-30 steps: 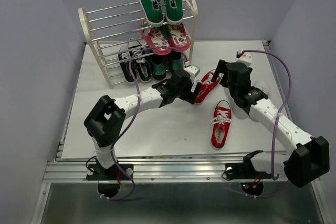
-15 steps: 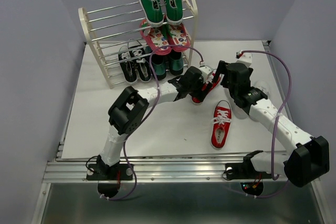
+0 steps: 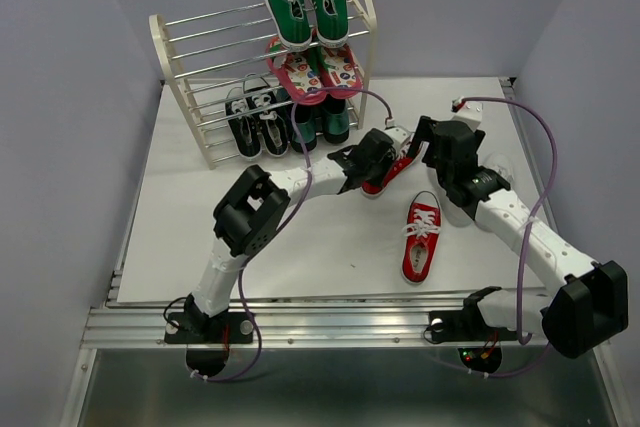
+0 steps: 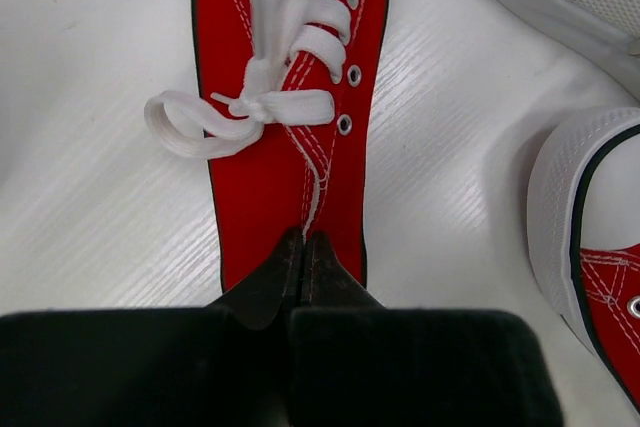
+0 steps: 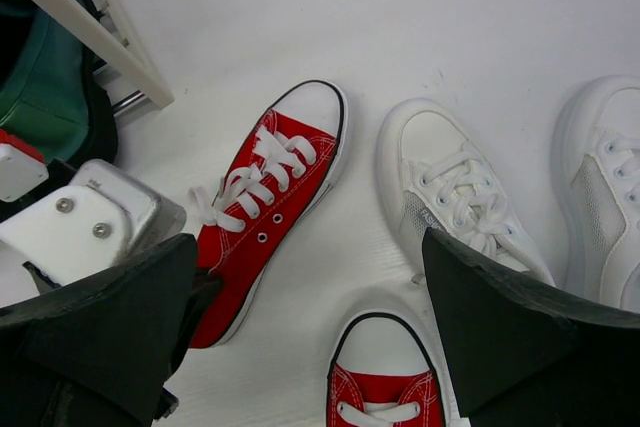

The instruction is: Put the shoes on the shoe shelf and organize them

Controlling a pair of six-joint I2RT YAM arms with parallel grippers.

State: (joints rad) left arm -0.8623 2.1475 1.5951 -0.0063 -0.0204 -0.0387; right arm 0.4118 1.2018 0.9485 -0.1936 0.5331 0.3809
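I should raise the red shoe with my left gripper to the sandal shelf's empty end, above and to the left in the top view, and release it there.
One red shoe lies on the white table. My left gripper is shut on the canvas at its heel end, seen from above at left gripper. The other red shoe lies apart, nearer the front. My right gripper hangs open above the table between the held red shoe and two white shoes. The shoe shelf stands at the back left. A black pair sits on its low tier.
Green sneakers rest on the shelf's top tier, with pink patterned sandals on the tier below. A dark green pair sits beside the black pair. The shelf's cream frame is close to the left wrist.
My left arm has reached further right to the red shoe, and its jaws have gone from open to shut on the heel end. The right arm has stayed still.
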